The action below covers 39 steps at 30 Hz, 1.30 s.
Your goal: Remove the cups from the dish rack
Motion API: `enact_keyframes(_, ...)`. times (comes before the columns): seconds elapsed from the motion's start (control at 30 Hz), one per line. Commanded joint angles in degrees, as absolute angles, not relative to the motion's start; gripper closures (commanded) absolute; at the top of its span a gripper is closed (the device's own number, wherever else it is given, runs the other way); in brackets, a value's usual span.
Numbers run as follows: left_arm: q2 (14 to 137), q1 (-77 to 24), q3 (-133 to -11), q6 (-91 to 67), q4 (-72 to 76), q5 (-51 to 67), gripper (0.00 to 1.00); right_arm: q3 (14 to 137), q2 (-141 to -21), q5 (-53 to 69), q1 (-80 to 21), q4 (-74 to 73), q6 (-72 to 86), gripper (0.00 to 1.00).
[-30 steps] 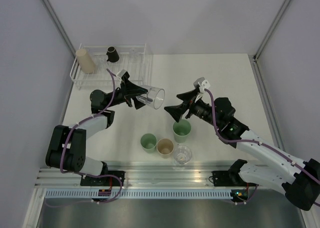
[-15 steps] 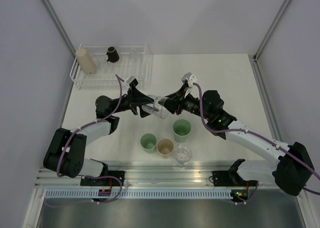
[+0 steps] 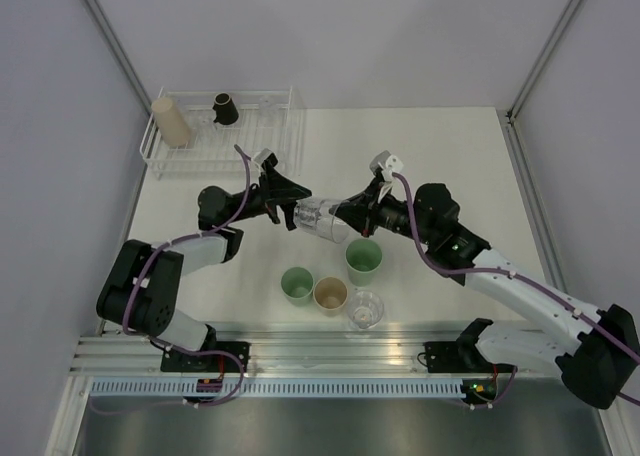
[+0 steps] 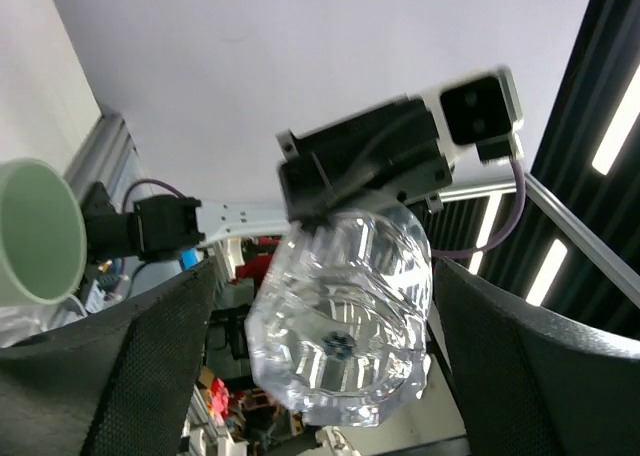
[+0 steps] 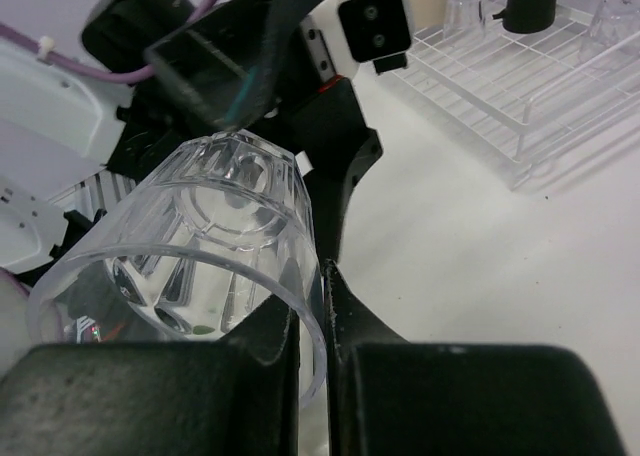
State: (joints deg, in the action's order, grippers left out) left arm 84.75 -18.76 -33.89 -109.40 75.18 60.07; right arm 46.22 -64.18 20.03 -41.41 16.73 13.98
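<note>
The clear cup is hanging sideways. My right gripper will tilt the cup's base down next, and then lower the cup onto open table between the green cups.
A clear cup hangs on its side above the table between my two grippers. My right gripper is shut on its rim, one finger inside and one outside, as the right wrist view shows on the clear cup at the right gripper. My left gripper stands open around the cup's base, and in the left wrist view the clear cup has a gap to each finger. The dish rack at the back left holds a tan cup, a black cup and clear cups.
Upright on the table near the front stand two green cups, a tan cup and a clear cup. They lie just below the held cup. Grey walls close in the table on the left and right.
The two arms came together over the table's middle. My right gripper closed on the clear cup's rim, and my left gripper, which had held the cup, opened.
</note>
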Motion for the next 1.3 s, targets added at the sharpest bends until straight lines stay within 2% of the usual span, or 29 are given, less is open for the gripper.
enact_keyframes(0.0, 88.0, -16.3, -37.4, -101.0, 87.9, 57.7, 0.07, 48.1, -57.2, 20.0, -41.7, 9.3, 11.3, 0.99)
enact_keyframes(0.17, 91.4, -12.1, -40.2, -101.2, 89.2, 56.4, 0.01, 46.4, -50.6, 11.8, -41.7, 2.4, 10.5, 0.99)
enact_keyframes(0.27, 91.0, -9.0, -38.4, -99.5, 87.8, 56.0, 0.00, 51.9, -52.5, 0.8, -41.7, -8.3, 12.3, 0.99)
enact_keyframes(0.3, 89.1, -8.4, -37.7, -96.7, 85.9, 55.9, 0.00, 57.7, -56.9, -1.3, -41.7, -15.3, 12.7, 0.99)
enact_keyframes(0.43, 75.7, -8.3, -35.7, -74.9, 56.9, 52.7, 0.00, 73.3, -69.9, -4.1, -41.7, -29.5, 13.6, 0.99)
enact_keyframes(0.47, 72.1, -8.8, -37.9, -59.6, 33.6, 47.3, 0.00, 79.8, -74.9, -3.5, -41.7, -32.1, 14.0, 0.99)
enact_keyframes(0.57, 58.7, -12.5, -42.2, -42.2, 7.4, 30.9, 0.00, 91.4, -83.3, -1.7, -41.7, -40.2, 12.6, 0.99)
enact_keyframes(0.7, 53.3, -12.5, -43.4, -39.6, -2.2, 27.4, 0.00, 105.5, -95.7, -1.4, -41.7, -55.0, 8.9, 0.99)
enact_keyframes(0.8, 51.9, -12.5, -42.5, -39.7, -4.3, 27.6, 0.00, 110.6, -104.0, -1.0, -41.9, -61.0, 6.3, 0.99)
enact_keyframes(1.03, 46.2, -12.7, -39.5, -39.5, -8.3, 25.6, 0.00, 107.6, -111.4, -6.2, -43.9, -63.9, 4.0, 0.99)
enact_keyframes(1.27, 43.2, -12.7, -39.7, -37.6, -12.2, 23.6, 0.00, 102.0, -109.1, -5.0, -46.7, -60.8, 4.1, 0.99)
